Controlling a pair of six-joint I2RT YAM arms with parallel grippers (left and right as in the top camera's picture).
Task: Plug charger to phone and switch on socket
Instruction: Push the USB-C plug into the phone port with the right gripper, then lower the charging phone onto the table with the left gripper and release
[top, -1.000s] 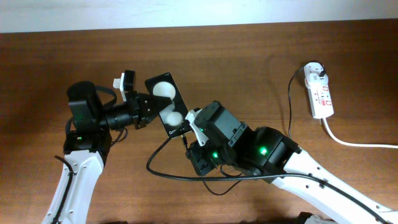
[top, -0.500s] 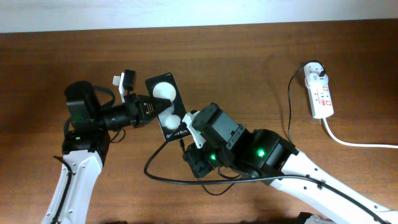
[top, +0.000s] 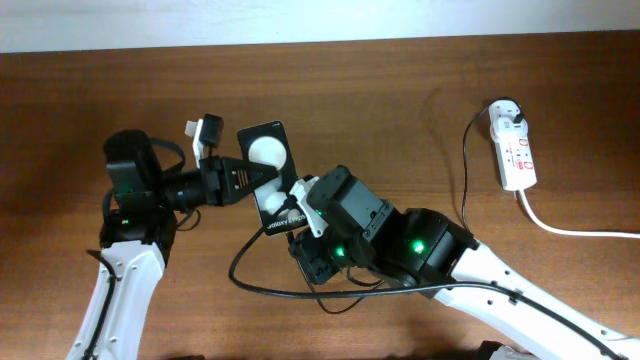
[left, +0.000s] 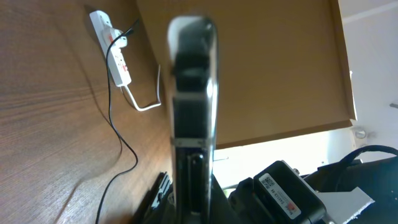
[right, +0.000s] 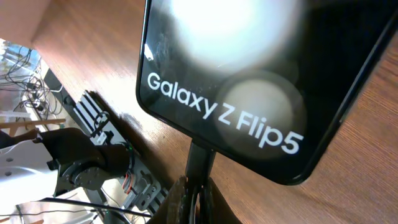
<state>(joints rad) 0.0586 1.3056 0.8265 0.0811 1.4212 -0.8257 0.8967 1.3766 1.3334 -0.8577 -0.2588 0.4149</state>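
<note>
My left gripper moves down and toward the right in the overhead view next and releases the phone (top: 270, 152), since the bare tabletop lies below the gripper on that side.
The phone (top: 270, 152) is black with two white round spots. My left gripper (top: 252, 178) is shut on its side and holds it tilted above the table. In the left wrist view the phone (left: 193, 93) stands edge-on between the jaws (left: 189, 199). My right gripper (top: 296, 224) is shut on the charger's black plug (right: 202, 158), whose tip meets the bottom edge of the phone (right: 261, 74). I cannot tell how deep it sits. The thin black cable (top: 465, 170) runs to a white adapter (top: 507, 113) in the socket (top: 515, 152).
The socket's thick white cord (top: 575, 230) runs off to the right edge. The charger cable loops on the table under my right arm (top: 250, 275). The socket (left: 113, 43) and cable also show in the left wrist view.
The left gripper has shifted the phone slightly toward the front. The right gripper has barely moved with the plug, which still meets the phone's bottom edge.
</note>
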